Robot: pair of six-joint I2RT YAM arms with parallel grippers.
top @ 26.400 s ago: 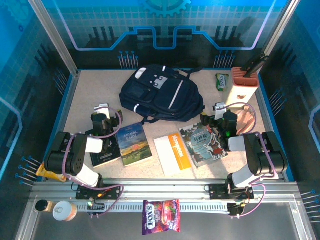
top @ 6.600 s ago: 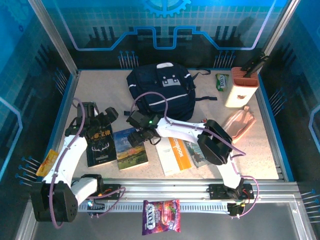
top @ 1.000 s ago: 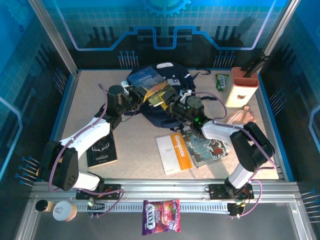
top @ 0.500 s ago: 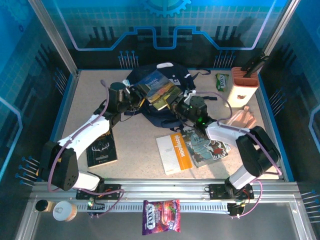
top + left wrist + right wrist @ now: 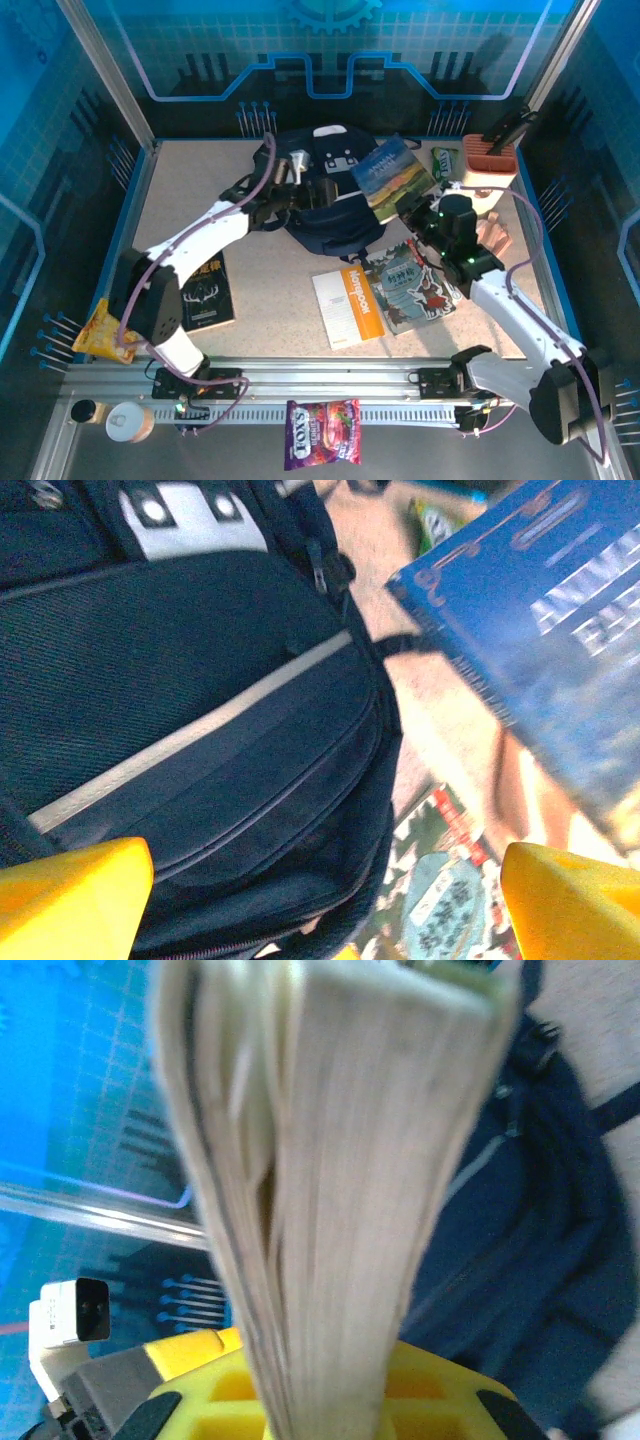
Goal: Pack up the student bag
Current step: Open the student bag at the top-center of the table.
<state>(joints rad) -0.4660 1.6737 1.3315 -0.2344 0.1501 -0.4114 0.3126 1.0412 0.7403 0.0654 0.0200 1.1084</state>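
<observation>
I need to lower my left gripper next and turn it so its open fingers are on both sides of the navy fold (image 5: 348, 212) (image 5: 283, 798) beside the white stripe, because that fold is below the gripper.
The student bag (image 5: 335, 205) lies at the back middle of the table, dark navy with a white stripe and grey buckle patches; its front pocket (image 5: 200, 760) is close under the left wrist camera. My right gripper (image 5: 417, 207) is shut on the Animal Farm book (image 5: 392, 177), held tilted in the air off the bag's right edge. Its page edges (image 5: 330, 1180) stand upright between the yellow fingers (image 5: 190, 1360). My left gripper (image 5: 304, 191) hovers over the bag, open, with nothing between its yellow fingertips (image 5: 70, 900). The book's blue cover (image 5: 540, 610) hangs beyond it.
An orange notebook (image 5: 348, 305) and an illustrated book (image 5: 417, 287) lie in front of the bag, a black book (image 5: 205, 295) at the left. A tall white and orange box (image 5: 484, 172), a green packet (image 5: 443, 160) and a pink pouch (image 5: 492, 235) sit at the right.
My left gripper has let go of the Animal Farm book and opened, staying over the bag. My right gripper has carried the book rightward, from above the bag.
</observation>
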